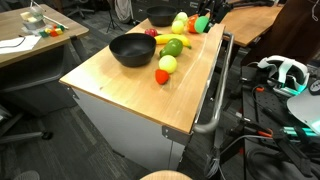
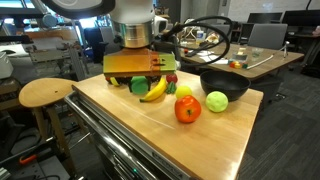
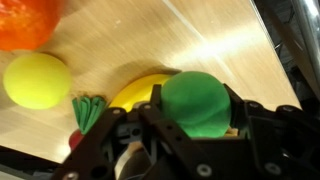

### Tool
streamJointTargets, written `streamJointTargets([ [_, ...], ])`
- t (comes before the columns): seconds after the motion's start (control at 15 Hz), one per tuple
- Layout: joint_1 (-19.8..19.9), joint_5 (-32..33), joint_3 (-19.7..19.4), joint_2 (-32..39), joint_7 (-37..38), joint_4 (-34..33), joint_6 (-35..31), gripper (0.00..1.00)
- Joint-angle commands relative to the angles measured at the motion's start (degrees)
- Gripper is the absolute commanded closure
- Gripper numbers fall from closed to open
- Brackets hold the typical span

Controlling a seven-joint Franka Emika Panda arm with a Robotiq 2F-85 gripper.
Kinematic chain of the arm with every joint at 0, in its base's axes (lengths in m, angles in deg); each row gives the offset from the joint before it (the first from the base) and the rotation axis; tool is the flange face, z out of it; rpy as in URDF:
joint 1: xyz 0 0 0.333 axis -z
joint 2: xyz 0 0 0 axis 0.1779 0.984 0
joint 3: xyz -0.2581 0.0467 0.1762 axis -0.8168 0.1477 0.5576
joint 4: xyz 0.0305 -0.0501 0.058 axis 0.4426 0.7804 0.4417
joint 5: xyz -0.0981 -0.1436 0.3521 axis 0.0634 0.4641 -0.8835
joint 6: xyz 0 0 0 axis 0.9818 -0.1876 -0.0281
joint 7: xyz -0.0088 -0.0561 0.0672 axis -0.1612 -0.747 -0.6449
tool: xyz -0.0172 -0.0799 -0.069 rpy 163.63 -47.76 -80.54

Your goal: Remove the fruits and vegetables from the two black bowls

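Note:
My gripper will next move down onto the clear bare wood (image 1: 205, 42) (image 3: 218, 72) between the banana and the metal bar, to release the green round piece.
My gripper (image 2: 140, 83) (image 3: 197, 115) is shut on a green round piece (image 2: 138, 87) (image 3: 190, 95) low over the wooden table. A yellow banana (image 2: 154, 91) (image 3: 135, 92) lies right beside it, with a small red piece (image 2: 172, 89) close by. Farther off are an orange-red fruit (image 2: 187, 109) (image 1: 162, 76) (image 3: 25, 20) and a yellow-green ball (image 2: 216, 101) (image 1: 167, 64) (image 3: 35, 80). One black bowl (image 1: 132, 50) (image 2: 223, 82) stands near them and looks empty. A second black bowl (image 1: 160, 15) sits at the table's far end in an exterior view. More produce (image 1: 173, 46) lies between the bowls.
The wooden table (image 1: 120, 85) has a metal rail (image 1: 215, 90) along one side. A round wooden stool (image 2: 45, 93) stands beside it. Another desk with small items (image 1: 30, 35) and cluttered benches (image 2: 260, 55) surround the area.

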State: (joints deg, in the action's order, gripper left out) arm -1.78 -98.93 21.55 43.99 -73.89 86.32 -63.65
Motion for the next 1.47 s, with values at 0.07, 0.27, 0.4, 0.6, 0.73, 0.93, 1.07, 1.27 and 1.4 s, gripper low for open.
streamJointTargets([
  [0.07, -5.02, -0.88, -0.56, 3.53, -3.88, -2.21, -0.06, 0.69],
  [0.27, -6.02, -0.18, 0.35, 5.99, -3.38, -1.67, -0.78, 0.69],
  [0.4, -6.28, -0.12, 1.14, 7.49, -3.77, -1.08, -2.03, 0.69],
  [0.6, -6.14, -0.04, 2.4, 9.92, -4.26, -0.91, -6.07, 0.29],
  [0.73, -5.98, -0.48, 3.12, 10.47, -5.35, -0.71, -7.97, 0.12],
  [0.93, -5.99, -3.46, 3.65, 5.5, -11.3, 2.6, -9.23, 0.0],
  [1.07, -6.93, -6.5, 3.29, -2.17, -16.95, 6.65, -7.23, 0.0],
  [1.27, -9.51, -13.05, 1.95, -9.79, -19.71, 8.74, -4.02, 0.0],
  [1.4, -9.45, -11.37, 1.72, -4.55, -17.52, 5.91, -4.26, 0.0],
])
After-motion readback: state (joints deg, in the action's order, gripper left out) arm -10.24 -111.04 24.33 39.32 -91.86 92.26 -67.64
